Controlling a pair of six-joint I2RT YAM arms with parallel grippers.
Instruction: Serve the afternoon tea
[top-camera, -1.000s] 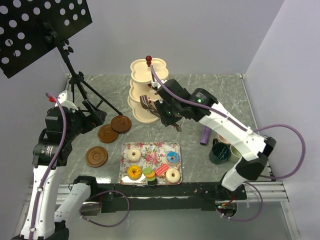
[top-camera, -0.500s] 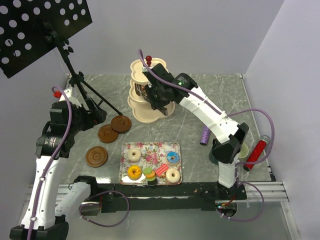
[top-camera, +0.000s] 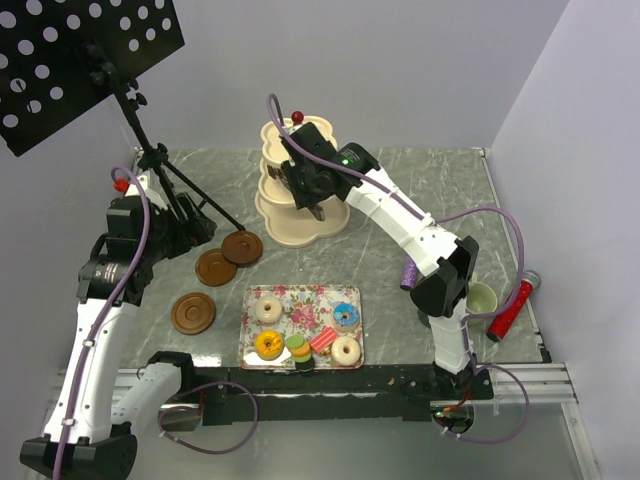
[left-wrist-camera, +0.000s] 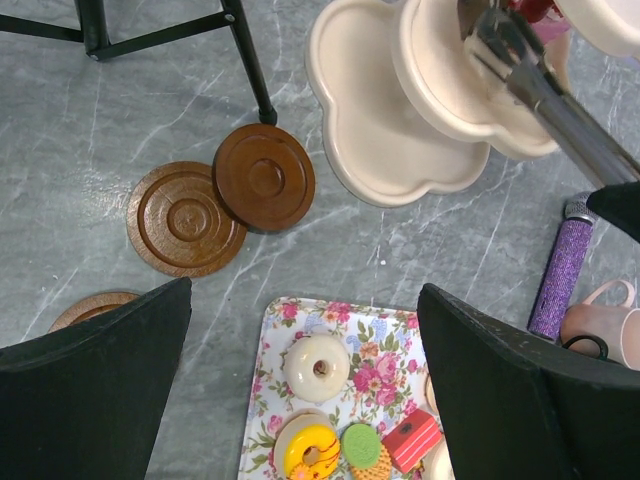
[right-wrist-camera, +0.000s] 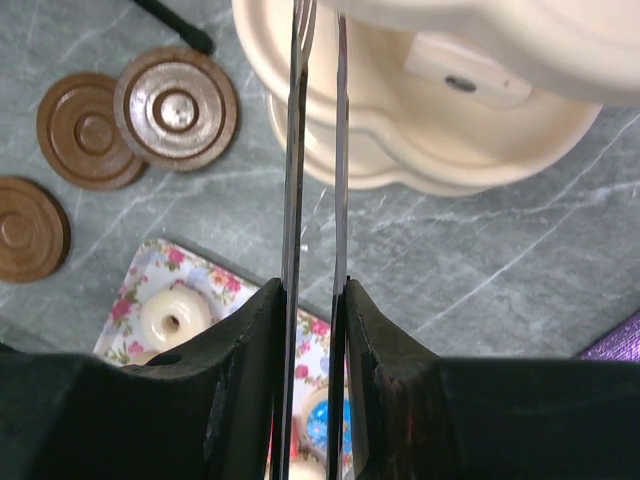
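Note:
My right gripper needs to carry the tongs slightly down and outward next, over the stand's middle shelf, and then it will open just enough to let their arms spread apart, keeping the tongs between its fingers.
The cream three-tier stand (top-camera: 290, 215) stands at the back centre. My right gripper (top-camera: 312, 195) is shut on metal tongs (right-wrist-camera: 315, 150), whose tips reach in at the stand's tiers (left-wrist-camera: 380, 130); what the tips hold is hidden. My left gripper (left-wrist-camera: 303, 300) is open and empty, high above the table. Three brown saucers (top-camera: 192, 313) (top-camera: 215, 267) (top-camera: 242, 247) lie at the left. Doughnuts (top-camera: 268, 309) (top-camera: 346, 317), macarons (top-camera: 297, 347) and a red cake slice (top-camera: 322, 340) lie on the floral tray (top-camera: 300, 298). A pale green mug (top-camera: 480, 298) stands at the right, a pink mug (left-wrist-camera: 600, 325) next to it.
A music stand (top-camera: 90, 50) with tripod legs (top-camera: 180, 190) stands at the back left, close to my left arm. A purple microphone (top-camera: 408, 272) lies right of the tray. A red glittery microphone (top-camera: 510, 310) lies at the right edge. My right elbow hangs over the mugs.
My right gripper has moved with the tongs a little to the left and back at the stand, its elbow swinging left. My left arm has shifted slightly.

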